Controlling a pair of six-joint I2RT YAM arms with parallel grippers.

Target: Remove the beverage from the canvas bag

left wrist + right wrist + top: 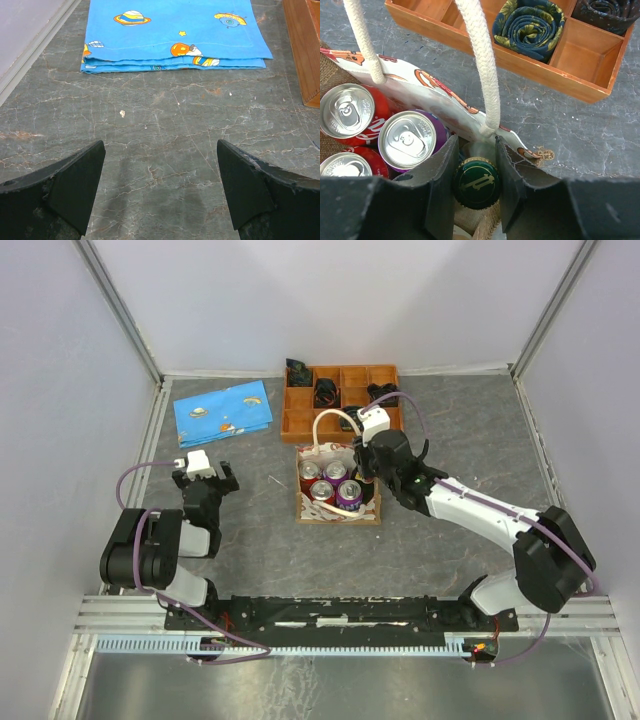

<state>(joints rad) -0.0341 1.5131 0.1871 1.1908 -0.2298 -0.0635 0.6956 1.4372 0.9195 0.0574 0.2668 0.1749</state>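
Observation:
Next, my right gripper moves up out of the bag, to the right in the top view, then down to release the bottle where the tabletop is bare.
The canvas bag (304, 511) stands mid-table, cream with a red print and looped handles (334, 423). In the right wrist view its cream wall (420, 87) and rope handles (481, 55) show. Inside stand red cans (347, 112), two purple cans (410, 141) and a bottle with a green cap (476, 182). My right gripper (476, 150) is above the bag's right end (362, 472), jaws closed against both sides of the bottle's neck. My left gripper (160, 145) (205, 480) is open and empty over bare table, left of the bag.
An orange wooden compartment tray (296, 424) stands just behind the bag, holding rolled ties (527, 27). A folded blue space-print cloth (223, 412) lies at the back left, ahead of my left gripper (175, 30). White walls enclose the table.

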